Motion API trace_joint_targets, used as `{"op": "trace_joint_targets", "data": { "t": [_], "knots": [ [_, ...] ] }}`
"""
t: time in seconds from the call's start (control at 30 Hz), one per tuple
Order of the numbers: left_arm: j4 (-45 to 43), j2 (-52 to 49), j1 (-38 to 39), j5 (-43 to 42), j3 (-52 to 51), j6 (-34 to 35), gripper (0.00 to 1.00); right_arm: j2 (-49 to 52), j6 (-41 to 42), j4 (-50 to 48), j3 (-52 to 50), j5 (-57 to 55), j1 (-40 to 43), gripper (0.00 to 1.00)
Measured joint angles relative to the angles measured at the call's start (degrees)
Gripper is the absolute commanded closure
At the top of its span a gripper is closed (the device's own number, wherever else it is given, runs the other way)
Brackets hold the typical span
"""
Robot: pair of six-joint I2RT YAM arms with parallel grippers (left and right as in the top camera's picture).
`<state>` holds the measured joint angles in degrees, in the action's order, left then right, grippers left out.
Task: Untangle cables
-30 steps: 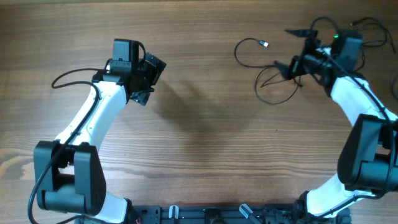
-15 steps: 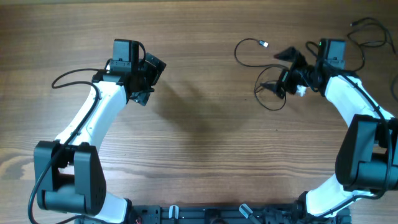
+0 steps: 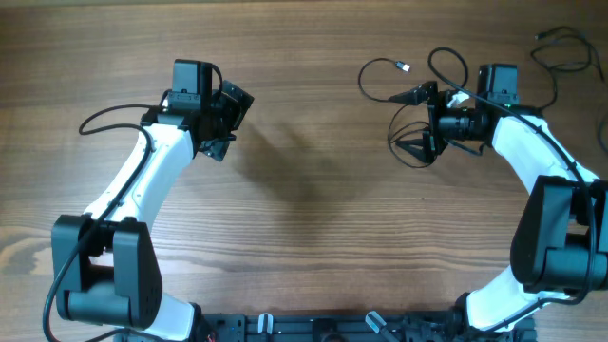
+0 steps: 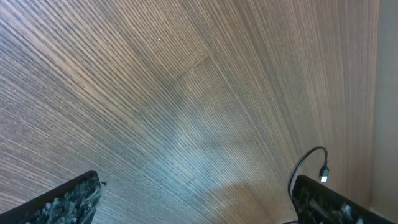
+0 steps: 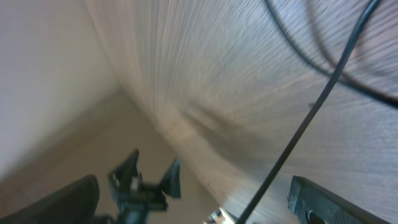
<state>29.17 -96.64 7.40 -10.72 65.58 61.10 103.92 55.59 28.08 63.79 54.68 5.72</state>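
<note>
My right gripper needs to turn from sideways to point down and move lower and back toward my base before it closes on a cable (image 5: 298, 140), since it is still too high and too far out for that grasp.
One thin black cable (image 3: 364, 84) with a silver plug (image 3: 403, 66) lies at the back right of the wooden table. It arcs toward my right gripper (image 3: 418, 122) and loops below it (image 3: 408, 157). My right gripper is open and points left. In the right wrist view a cable strand (image 5: 298, 140) runs between its wide-apart fingers (image 5: 193, 196). A second thin black cable (image 3: 560, 43) lies at the far right edge. My left gripper (image 3: 228, 122) is open and empty, far left of the cables. Its wrist view (image 4: 199, 205) shows the plug (image 4: 323, 175).
The wooden table top (image 3: 313, 218) spans the whole view. Its back edge meets a pale wall (image 5: 50, 74). My left arm's own thicker wire (image 3: 104, 119) hangs out at the left. The arm bases stand at the front edge.
My right gripper has moved left and toward the front, and turned to point left. The cable loops have shifted with it and drawn tighter. The left arm has not moved.
</note>
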Motion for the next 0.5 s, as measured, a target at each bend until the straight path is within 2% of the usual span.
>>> {"op": "trace_joint_targets", "data": {
  "t": [0.1,0.17,0.33,0.5],
  "knots": [
    [-0.04,0.00,0.00,-0.02,0.00,0.00,0.00,0.00,-1.68,8.22,0.00,1.42,0.00,0.00],
    [-0.07,0.00,0.00,0.00,0.00,0.00,0.00,0.00,1.66,10.23,-0.02,4.35,0.00,0.00],
    [-0.17,0.00,0.00,0.00,0.00,0.00,0.00,0.00,13.03,-7.02,-0.28,13.27,0.00,0.00],
    [-0.17,0.00,0.00,0.00,0.00,0.00,0.00,0.00,20.68,-10.40,-0.35,15.28,-0.07,0.00]
  ]
}}
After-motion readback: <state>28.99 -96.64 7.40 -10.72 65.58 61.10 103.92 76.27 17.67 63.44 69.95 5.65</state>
